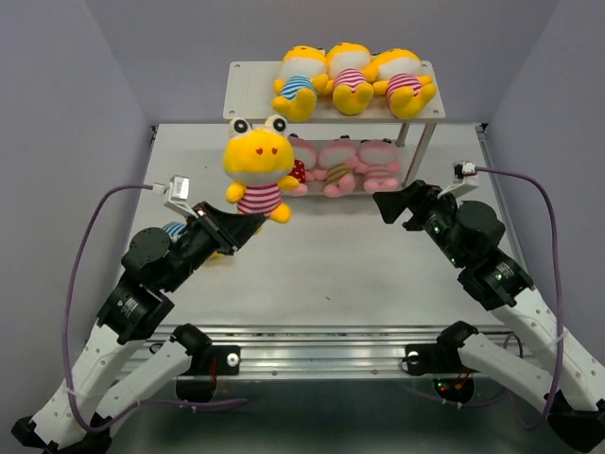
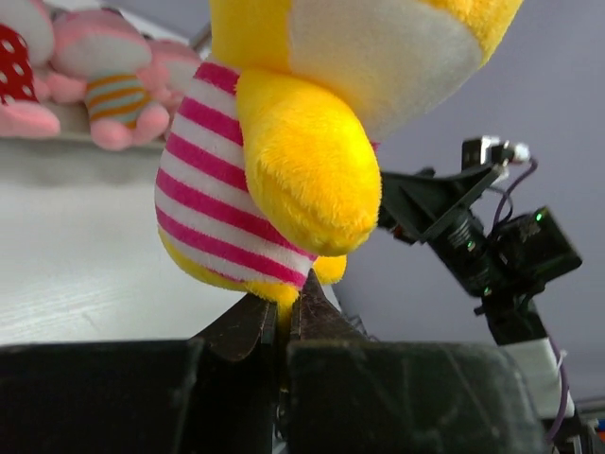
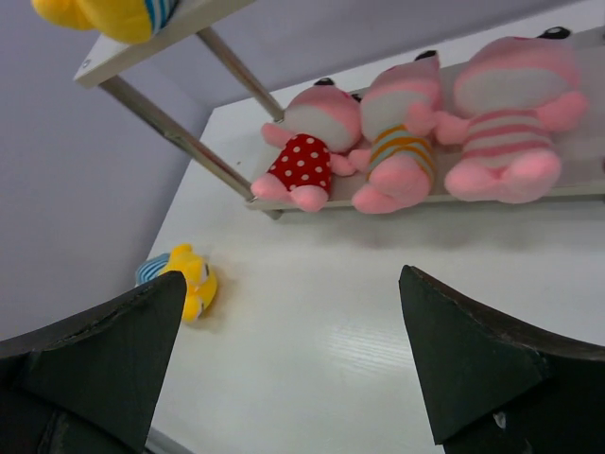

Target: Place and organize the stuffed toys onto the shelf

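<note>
My left gripper rises and moves away from my base over the top board's bare end (image 1: 252,92) next, beside the seated blue-striped toy.
My left gripper (image 1: 253,223) is shut on the bottom of a yellow toy in a pink-striped shirt (image 1: 257,168) and holds it upright above the table, in front of the shelf's left end; it also shows in the left wrist view (image 2: 284,161). The shelf (image 1: 248,90) carries three yellow toys (image 1: 350,78) on its top board and three pink toys (image 1: 348,166) on its lower board (image 3: 586,191). A yellow toy in blue stripes (image 3: 180,277) lies on the table at the left, mostly hidden behind my left arm in the top view. My right gripper (image 1: 383,203) is open and empty, right of the lower board.
The top board's left end (image 1: 248,90) is bare. The lower board's left end is hidden behind the held toy in the top view only. The shelf's thin metal legs (image 3: 175,134) stand at its corners. Grey walls close in the table on three sides.
</note>
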`<state>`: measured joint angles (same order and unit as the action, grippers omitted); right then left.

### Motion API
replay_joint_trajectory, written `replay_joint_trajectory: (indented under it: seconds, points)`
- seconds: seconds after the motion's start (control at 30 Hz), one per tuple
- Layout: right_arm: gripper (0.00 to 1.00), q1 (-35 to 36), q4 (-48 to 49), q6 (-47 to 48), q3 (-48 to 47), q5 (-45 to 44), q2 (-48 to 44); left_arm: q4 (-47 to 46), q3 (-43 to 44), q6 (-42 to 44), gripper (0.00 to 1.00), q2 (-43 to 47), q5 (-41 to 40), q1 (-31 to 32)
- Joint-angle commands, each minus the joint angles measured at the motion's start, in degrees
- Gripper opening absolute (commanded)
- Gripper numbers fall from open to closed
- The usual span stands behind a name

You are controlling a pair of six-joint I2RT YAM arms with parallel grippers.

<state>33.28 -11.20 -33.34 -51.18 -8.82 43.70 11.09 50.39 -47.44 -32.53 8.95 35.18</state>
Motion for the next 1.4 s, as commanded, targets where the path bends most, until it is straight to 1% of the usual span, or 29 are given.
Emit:
replay_joint_trajectory:
  seconds: [0.0, 0.03, 0.07, 0.1, 0.13, 0.17, 0.2, 0.23, 0.3, 0.33, 0.37, 0.4, 0.47, 0.5, 0.57, 0.6, 0.63, 0.67, 0.7, 0.73, 0.77, 0.8, 0.83, 0.9, 0.93, 1.1, 1.3, 1.37]
  points:
    - [1.0, -0.23, -2.51, 2.4, 1.52, -10.52, -1.95, 3.48, 8.83, 0.59, 0.0, -0.42, -13.59, -0.11]
    - [1.0, -0.23, -2.6, 2.41, 1.69, -10.43, -2.13, 5.85, 12.5, 0.77, 0.0, -1.38, -16.48, -0.11]
    - [1.0, -0.23, -2.77, 2.49, 1.78, -10.43, -2.3, 6.74, 14.37, 0.77, 0.0, -3.39, -17.81, -0.11]
    - [1.0, -0.23, -2.77, 2.84, 1.87, -10.34, -2.31, 7.88, 18.21, 1.81, 0.0, -4.72, -19.74, -0.11]
    - [1.0, -0.23, -2.86, 3.02, 1.87, -10.43, -2.31, 8.5, 18.25, 2.7, 0.0, -6.04, -20.8, -0.11]
    - [1.0, -0.23, -2.86, 3.19, 1.96, -10.52, -2.31, 9.46, 23.3, 3.92, 0.0, -9.27, -21.42, -0.02]
    - [1.0, -0.23, -2.86, 3.2, 2.05, -10.86, -2.22, 10.52, 26.05, 5.85, 0.0, -11.13, -24.39, -0.02]
    - [1.0, -0.23, -2.77, 3.2, 2.13, -11.74, -2.22, 12.79, 31.82, 6.83, 0.0, -14.8, -25.99, -0.11]
    - [1.0, -0.23, -2.77, 2.93, 2.66, -12.45, -2.04, 15.26, 37.56, 7.71, 0.0, -18.42, -28.71, -0.46]
    - [1.0, -0.23, -2.86, 2.76, 2.75, -12.62, -2.13, 16.84, 42.63, 9.11, 0.0, -20.1, -28.9, -0.9]
    - [1.0, -0.23, -2.86, 2.58, 2.92, -12.8, -2.04, 17.47, 44.69, 9.38, 0.0, -23.07, -28.38, -1.51]
    - [1.0, -0.23, -2.77, 2.41, 3.01, -12.8, -1.96, 17.38, 47.4, 10.25, 0.0, -25.19, -25.42, -3.34]
    - [1.0, -0.23, -2.77, 2.49, 3.1, -12.89, -2.04, 17.21, 48.83, 9.74, 0.0, -27.05, -21.1, -6.68]
    - [1.0, -0.23, -2.86, 2.41, 3.1, -12.89, -2.13, 16.69, 49.19, 10.0, 0.0, -27.93, -13.68, -11.84]
    - [1.0, -0.23, -2.77, 2.41, 3.28, -12.8, -2.48, 15.02, 49.97, 10.43, 0.0, -30.99, -5.65, -16.7]
    - [1.0, -0.23, -2.77, 2.58, 3.36, -12.71, -2.66, 14.66, 50.41, 10.7, 0.0, -32.58, 1.79, -20.72]
    - [1.0, -0.23, -2.86, 2.67, 3.54, -12.63, -3.09, 14.49, 51.99, 10.35, 0.0, -35.73, 5.86, -22.94]
    - [1.0, -0.23, -2.77, 3.02, 3.63, -12.71, -3.45, 14.14, 52.7, 10.44, 0.0, -37.41, 14.17, -25.14]
    - [1.0, -0.23, -2.77, 3.28, 3.72, -12.71, -3.71, 13.09, 53.31, 10.7, 0.0, -39.17, 17.99, -28.81]
    - [1.0, -0.23, -2.77, 3.37, 3.89, -12.71, -3.97, 12.9, 54.1, 10.62, 0.0, -40.75, 21.34, -30.5]
    - [1.0, -0.23, -2.86, 3.55, 4.07, -12.89, -4.5, 12.64, 56.2, 10.35, 0.0, -45.2, 25.55, -32.78]
    - [1.0, -0.23, -2.77, 3.63, 4.16, -12.89, -4.85, 12.64, 56.22, 10.18, 0.0, -45.25, 27.33, -32.81]
    - [1.0, -0.23, -2.86, 3.64, 4.33, -12.98, -5.12, 12.29, 57.35, 10.0, 0.0, -47.6, 29.09, -34.46]
    - [1.0, -0.23, -2.77, 3.9, 4.6, -13.15, -5.65, 12.29, 58.15, 9.48, 0.0, -49.28, 30.94, -35.17]
    - [1.0, -0.23, -2.86, 4.16, 4.6, -13.33, -6.17, 12.11, 58.5, 9.21, 0.0, -49.9, 31.91, -36.48]
    - [1.0, -0.23, -2.95, 4.08, 4.86, -15.26, -7.32, 11.41, 59.21, 8.24, 0.0, -53.33, 35.69, -37.02]
    - [1.0, -0.23, -2.86, 5.04, 5.21, -14.56, -8.46, 13.43, 59.73, 7.54, 0.0, -56.94, 38.07, -37.02]
    - [1.0, -0.23, -2.86, 5.04, 5.47, -15.09, -9.07, 14.39, 61.22, 7.89, 0.0, -58.42, 38.42, -37.02]
